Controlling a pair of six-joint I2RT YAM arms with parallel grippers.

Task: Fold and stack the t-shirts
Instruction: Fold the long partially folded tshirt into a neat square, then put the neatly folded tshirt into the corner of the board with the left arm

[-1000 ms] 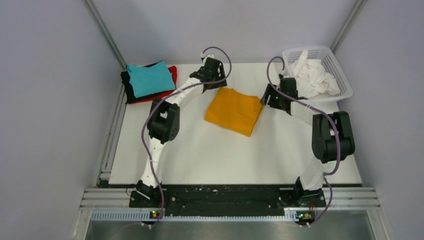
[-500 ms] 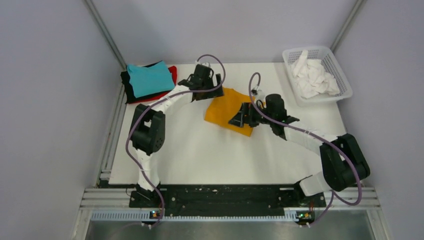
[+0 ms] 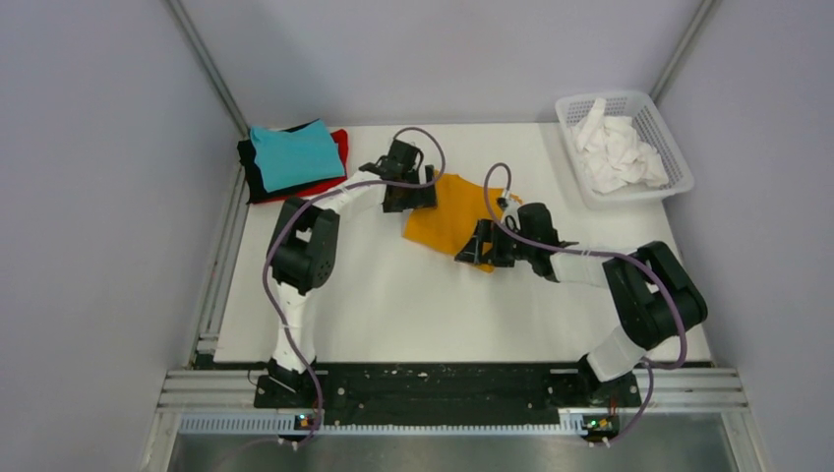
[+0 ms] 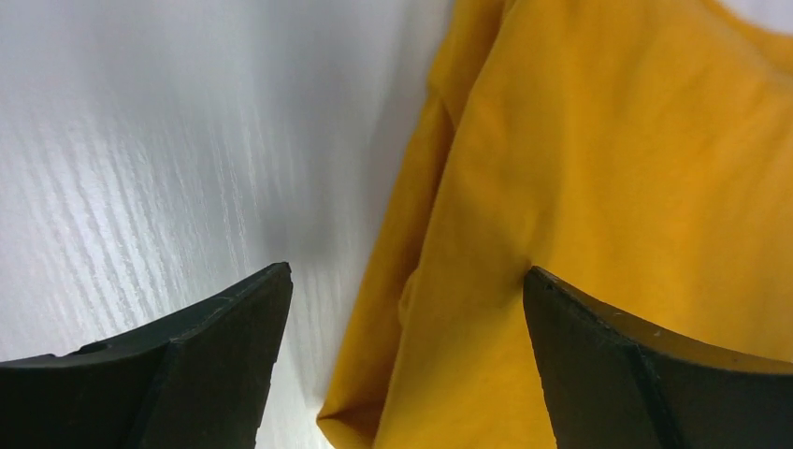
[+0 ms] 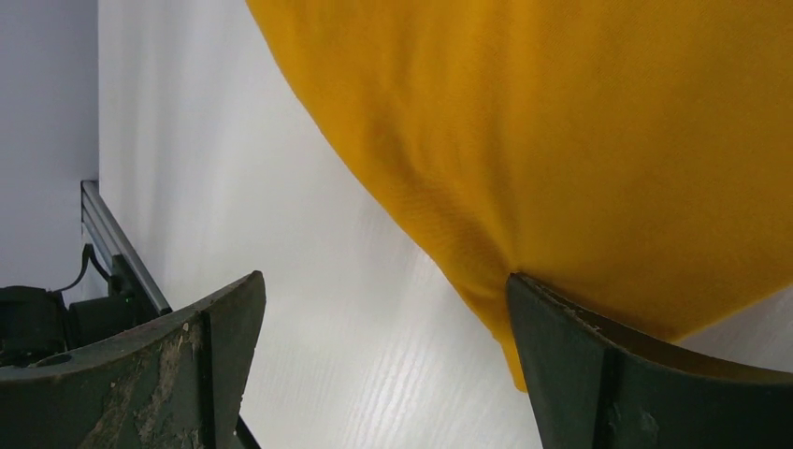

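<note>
I should ease my left gripper slightly toward the shirt's middle next, staying low, and pinch the shirt's folded edge [image 4: 411,285], which lies between its fingers.
The folded mustard-orange t-shirt [image 3: 447,217] lies mid-table. My left gripper [image 3: 413,197] is open, low at its left far edge; in the left wrist view the shirt's folded edge [image 4: 580,187] lies between the fingers [image 4: 215,365]. My right gripper [image 3: 474,248] is open at the shirt's near corner; in the right wrist view one finger [image 5: 598,365] touches the fabric [image 5: 580,122] and the other stands over bare table. A stack of folded shirts sits far left: teal [image 3: 293,154] on top, black [image 3: 252,175] and red [image 3: 337,147] beneath.
A white lattice basket [image 3: 664,138] with crumpled white cloth [image 3: 618,154] stands at the far right corner. Grey walls and metal rails [image 3: 221,256] border the white table [image 3: 413,305]. The arm bases sit on a black strip at the near edge.
Both arms came down onto the orange shirt. The right gripper moved from beside the basket to the shirt's near corner. The left gripper dropped to its far left edge.
</note>
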